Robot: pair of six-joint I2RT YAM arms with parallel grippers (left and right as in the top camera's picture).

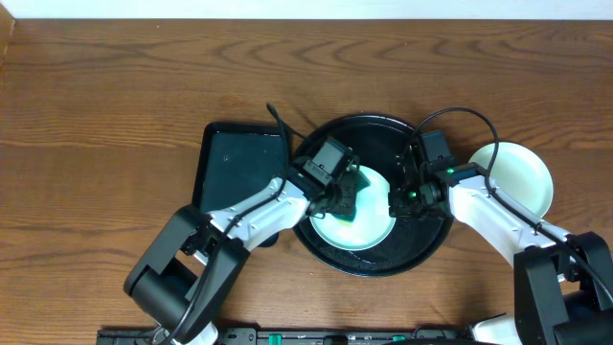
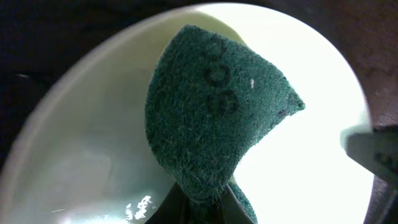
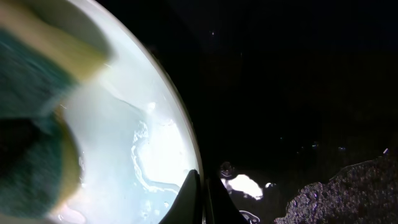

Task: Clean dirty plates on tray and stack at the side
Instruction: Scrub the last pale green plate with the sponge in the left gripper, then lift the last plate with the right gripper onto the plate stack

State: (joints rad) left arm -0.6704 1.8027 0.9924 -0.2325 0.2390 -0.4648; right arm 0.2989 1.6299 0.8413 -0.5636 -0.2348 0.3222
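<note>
Next, my left gripper lifts off the plate, then lowers the sponge into the smaller rectangular black tray, empty beside the round tray.
A light mint-blue plate (image 1: 369, 230) lies on the large round black tray (image 1: 383, 266). My left gripper (image 1: 347, 192) is shut on a green scouring sponge (image 1: 362, 180) and presses it onto the plate. In the left wrist view the sponge (image 2: 211, 118) covers the plate's middle (image 2: 81, 137) above the jaws (image 2: 202, 202). My right gripper (image 1: 396, 199) is shut on the plate's right rim. In the right wrist view its jaws (image 3: 202, 196) pinch the rim of the wet plate (image 3: 155, 143), with the sponge (image 3: 28, 143) at the left. A pale plate (image 1: 522, 177) sits on the table right of the tray.
A smaller rectangular black tray (image 1: 239, 158) lies left of the round tray, touching it. The round tray's floor (image 3: 298, 93) is wet, with foam spots. Both arms reach in from the front edge.
</note>
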